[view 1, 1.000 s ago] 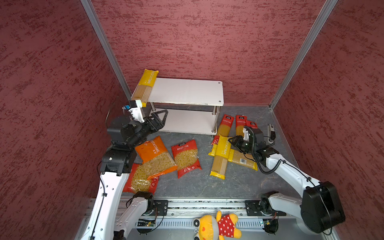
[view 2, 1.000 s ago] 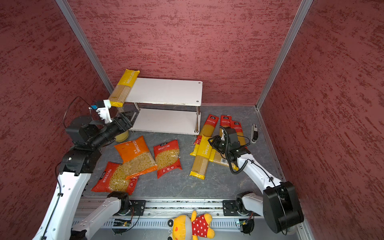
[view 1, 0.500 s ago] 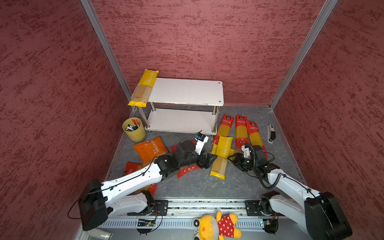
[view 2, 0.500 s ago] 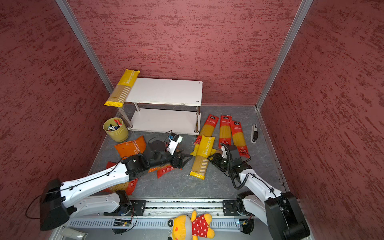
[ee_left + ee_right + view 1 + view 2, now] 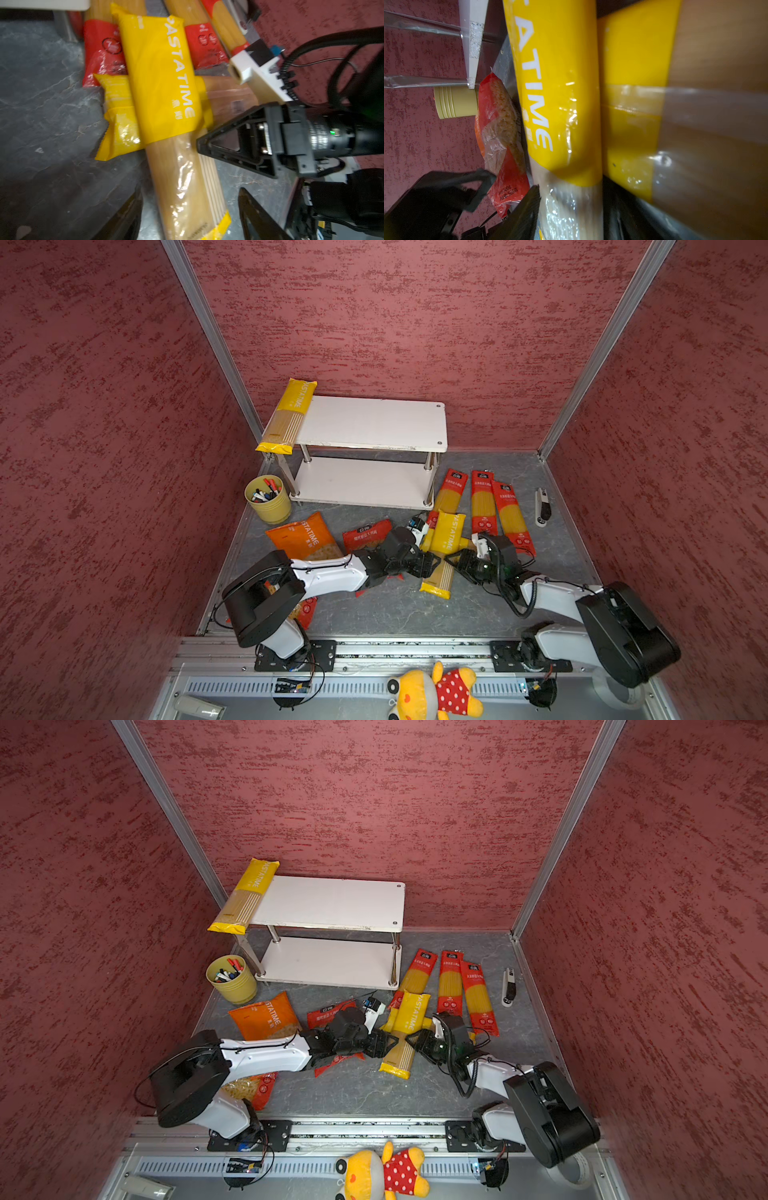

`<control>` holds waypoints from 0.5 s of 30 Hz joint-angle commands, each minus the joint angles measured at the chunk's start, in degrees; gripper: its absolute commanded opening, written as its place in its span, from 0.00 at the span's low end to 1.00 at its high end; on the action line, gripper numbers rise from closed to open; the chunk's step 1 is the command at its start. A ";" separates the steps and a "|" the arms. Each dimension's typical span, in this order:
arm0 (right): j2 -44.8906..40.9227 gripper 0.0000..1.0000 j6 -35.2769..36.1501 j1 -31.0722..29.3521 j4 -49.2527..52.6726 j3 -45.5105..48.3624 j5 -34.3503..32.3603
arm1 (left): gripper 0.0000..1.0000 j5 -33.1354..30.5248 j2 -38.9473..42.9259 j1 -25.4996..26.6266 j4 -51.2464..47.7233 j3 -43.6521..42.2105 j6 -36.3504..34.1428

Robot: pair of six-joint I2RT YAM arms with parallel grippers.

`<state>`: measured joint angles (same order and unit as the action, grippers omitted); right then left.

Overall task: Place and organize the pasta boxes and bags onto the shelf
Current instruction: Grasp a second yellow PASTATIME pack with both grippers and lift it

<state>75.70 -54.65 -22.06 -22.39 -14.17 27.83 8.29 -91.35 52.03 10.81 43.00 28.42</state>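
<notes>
My right gripper slides farther over the upper yellow pack's long edge [image 5: 451, 569] [image 5: 570, 202] toward my left gripper next and closes, since its fingers already stand over and under it.
The white shelf [image 5: 374, 423] [image 5: 332, 903] carries one yellow spaghetti pack [image 5: 289, 416] on its left end. A second yellow pack [image 5: 444, 549] [image 5: 166, 83] [image 5: 560, 93] lies on the floor across a third [image 5: 118, 124]. My left gripper [image 5: 430, 564] [image 5: 190, 188] hovers open, its fingers either side of that pack's clear end. My right gripper [image 5: 451, 563] [image 5: 571, 197] is rolled, one finger over and one under the pack's right edge. The pack fills the gap, and I cannot see whether they press it. Three red spaghetti packs [image 5: 482, 502] lie further right.
An orange macaroni bag [image 5: 299, 537] and a red bag [image 5: 368, 533] lie under my left arm, another red bag [image 5: 305, 608] by its base. A yellow pen cup [image 5: 268, 499] stands left of the shelf. A small white device [image 5: 542, 508] lies by the right wall, a plush toy [image 5: 432, 695] beyond the rail.
My left arm swung from beside the shelf's left end down to the floor pack, and its jaws narrowed. My right gripper shifted left and nearer, up to the pack's right edge.
</notes>
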 commanded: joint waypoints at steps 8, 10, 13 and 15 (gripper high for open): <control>0.58 0.46 0.86 -4.92 -15.50 0.24 0.71 | 0.51 5.05 -6.15 -2.46 5.30 -1.27 11.14; 2.22 0.46 1.48 -5.01 -15.01 -0.18 -0.13 | 0.46 5.82 -6.91 -3.11 8.01 -2.53 13.13; 5.31 0.47 -0.13 -5.09 -17.97 0.53 -0.78 | 0.41 7.31 -7.87 -3.43 9.79 -2.94 14.10; 6.34 0.42 -1.46 -5.18 -21.25 1.62 -1.27 | 0.39 7.37 -7.73 -3.27 9.91 -2.85 14.12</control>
<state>81.10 -54.72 -26.85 -35.48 -12.84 27.97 13.80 -98.59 48.62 17.67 40.34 40.77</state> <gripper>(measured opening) 0.429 0.396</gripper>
